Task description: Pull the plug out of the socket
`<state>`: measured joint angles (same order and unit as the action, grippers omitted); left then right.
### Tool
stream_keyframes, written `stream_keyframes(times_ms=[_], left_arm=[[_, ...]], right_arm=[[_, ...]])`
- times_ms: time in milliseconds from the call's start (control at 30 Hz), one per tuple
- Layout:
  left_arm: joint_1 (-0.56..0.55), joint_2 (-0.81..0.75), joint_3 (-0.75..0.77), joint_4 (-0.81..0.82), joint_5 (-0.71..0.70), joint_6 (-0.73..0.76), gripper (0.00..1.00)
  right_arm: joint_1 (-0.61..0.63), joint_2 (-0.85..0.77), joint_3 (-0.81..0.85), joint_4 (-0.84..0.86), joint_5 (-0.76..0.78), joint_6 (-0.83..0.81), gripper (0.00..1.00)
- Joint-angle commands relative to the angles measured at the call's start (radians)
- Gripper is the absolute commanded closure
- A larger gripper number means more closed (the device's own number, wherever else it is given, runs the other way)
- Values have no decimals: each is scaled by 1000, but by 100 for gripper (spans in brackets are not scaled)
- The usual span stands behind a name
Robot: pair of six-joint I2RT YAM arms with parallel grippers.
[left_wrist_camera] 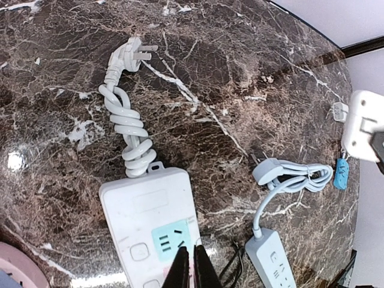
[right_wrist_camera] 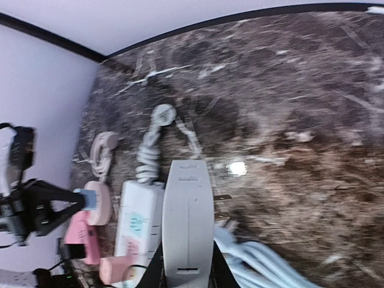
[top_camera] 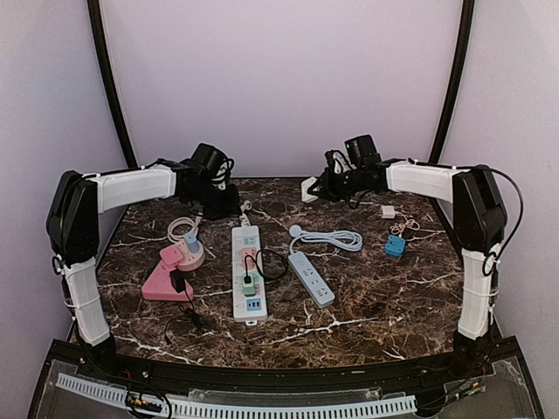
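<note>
Next, my right gripper moves toward the small white charger and lowers onto the open table beside it, since the white plug block's prongs are bare.
My right gripper (top_camera: 320, 187) is shut on a white plug block (top_camera: 309, 189) and holds it in the air over the back of the table. In the right wrist view the block (right_wrist_camera: 188, 216) fills the space between my jaws (right_wrist_camera: 187, 267), and its two metal prongs (right_wrist_camera: 221, 198) are bare. It also shows in the left wrist view (left_wrist_camera: 363, 123). My left gripper (top_camera: 220, 202) is shut and empty; in its wrist view the fingertips (left_wrist_camera: 192, 259) hover over the white power strip (left_wrist_camera: 150, 225) by its teal socket (left_wrist_camera: 173, 241).
The white power strip (top_camera: 247, 271) carries a green plug (top_camera: 249, 285) with a black cord. A pink socket block (top_camera: 169, 276) with a blue plug (top_camera: 189, 238) lies left. A grey-blue strip (top_camera: 312, 278), a blue adapter (top_camera: 395, 245) and a small white charger (top_camera: 387, 211) lie right.
</note>
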<state>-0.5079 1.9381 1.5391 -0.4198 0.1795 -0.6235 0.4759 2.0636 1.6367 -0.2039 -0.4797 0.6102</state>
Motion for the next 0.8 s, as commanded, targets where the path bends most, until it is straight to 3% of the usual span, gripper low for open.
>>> stream_keyframes(times_ms=[0, 400, 767], left_arm=[[0, -117, -83, -56, 30, 11, 95], [-38, -275, -317, -36, -17, -23, 95], [-60, -284, -358, -3, 8, -41, 95]], right_arm=[[-38, -50, -1, -234, 321, -241, 100], [-64, 2, 36, -358, 713, -427, 100], [-63, 104, 96, -401, 789, -475, 100]])
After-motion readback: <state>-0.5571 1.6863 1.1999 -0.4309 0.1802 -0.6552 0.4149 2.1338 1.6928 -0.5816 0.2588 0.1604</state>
